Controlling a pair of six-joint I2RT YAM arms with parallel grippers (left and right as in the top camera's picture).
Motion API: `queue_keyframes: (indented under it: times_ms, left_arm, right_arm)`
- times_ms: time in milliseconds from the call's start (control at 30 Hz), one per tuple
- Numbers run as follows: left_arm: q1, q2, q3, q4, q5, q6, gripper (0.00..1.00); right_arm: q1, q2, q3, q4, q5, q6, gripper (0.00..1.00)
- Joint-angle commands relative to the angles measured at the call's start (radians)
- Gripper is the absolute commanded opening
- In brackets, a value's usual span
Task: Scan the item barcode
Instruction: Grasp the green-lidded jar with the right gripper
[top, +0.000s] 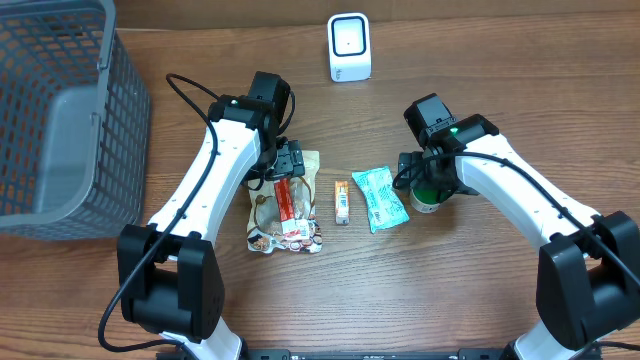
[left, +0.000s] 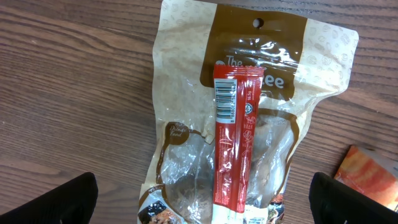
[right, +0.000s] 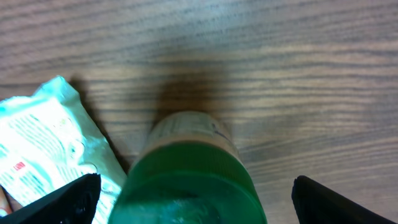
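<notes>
The green-lidded jar (top: 427, 197) (right: 193, 180) stands below my right gripper, between my fingers. My right gripper will go down next with its open fingers passing both sides of the jar, then close.
A white scanner (top: 349, 47) stands at the back of the table. A brown snack pouch (left: 249, 93) lies flat with a red stick pack (left: 233, 143) on it, barcode facing up. My left gripper (left: 202, 211) hangs open above them, its fingertips (left: 56, 202) wide of the pouch's sides. In the overhead view it (top: 285, 165) is over the pouch's top end. My right gripper (right: 196, 205) is open around a green-lidded jar (right: 193, 180), with a gap on both sides. From overhead the jar (top: 427, 197) stands upright under that gripper (top: 425, 180).
A teal packet (top: 380, 197) lies just left of the jar, touching it in the right wrist view (right: 43, 149). A small orange bar (top: 342, 202) lies between the pouch and the packet. A grey mesh basket (top: 60, 120) fills the far left.
</notes>
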Motion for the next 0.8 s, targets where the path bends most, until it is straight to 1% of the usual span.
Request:
queue_keyframes:
  times_ms: [0, 67, 100, 767]
  left_arm:
    - [0.0, -0.011, 0.013, -0.002, -0.009, -0.014, 1.0]
    - [0.0, -0.011, 0.013, -0.002, -0.009, -0.014, 1.0]
    - [0.0, -0.011, 0.013, -0.002, -0.009, -0.014, 1.0]
    - [0.0, -0.011, 0.013, -0.002, -0.009, -0.014, 1.0]
  right_arm:
    - [-0.001, -0.006, -0.01, 0.006, 0.011, 0.0, 0.97]
    - [-0.001, -0.006, -0.01, 0.006, 0.011, 0.0, 0.86]
    - [-0.001, -0.006, -0.01, 0.006, 0.011, 0.0, 0.85]
    - [0.0, -0.006, -0.027, 0.001, 0.011, 0.0, 0.84]
